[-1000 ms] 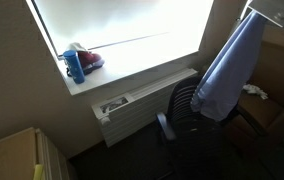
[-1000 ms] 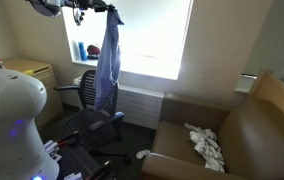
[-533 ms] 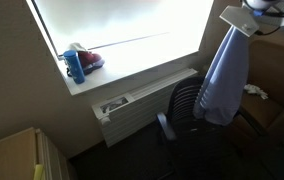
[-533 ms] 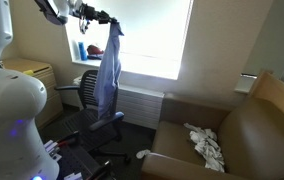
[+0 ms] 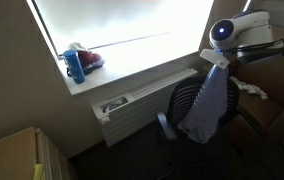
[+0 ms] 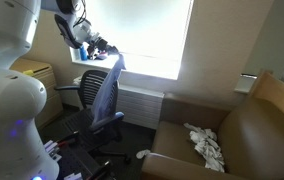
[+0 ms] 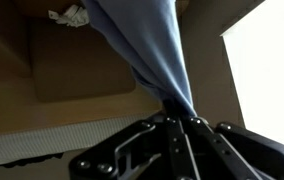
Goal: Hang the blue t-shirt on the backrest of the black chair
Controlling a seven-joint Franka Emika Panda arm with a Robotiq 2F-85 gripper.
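The robot should next raise and turn its gripper above the black chair's backrest (image 5: 189, 93), then release the shirt's top edge, because the cloth already drapes there.
The blue t-shirt (image 5: 210, 103) hangs from my gripper (image 5: 218, 60) and drapes down over the backrest of the black chair (image 5: 180, 104). In the other exterior view the t-shirt (image 6: 104, 96) lies against the chair (image 6: 94, 125) and my gripper (image 6: 108, 46) holds its top corner. In the wrist view the t-shirt (image 7: 147, 50) runs from my gripper (image 7: 179, 118), whose jaws are shut on the cloth.
A white radiator (image 5: 142, 104) runs under the bright window. A blue bottle (image 5: 75, 66) and a red object stand on the sill. A brown armchair (image 6: 237, 140) holds a crumpled white cloth (image 6: 207, 146). A wooden cabinet (image 5: 12, 156) stands at the lower left.
My gripper has come down and toward the chair with the t-shirt. The shirt, which hung free above the chair, now drapes against the backrest.
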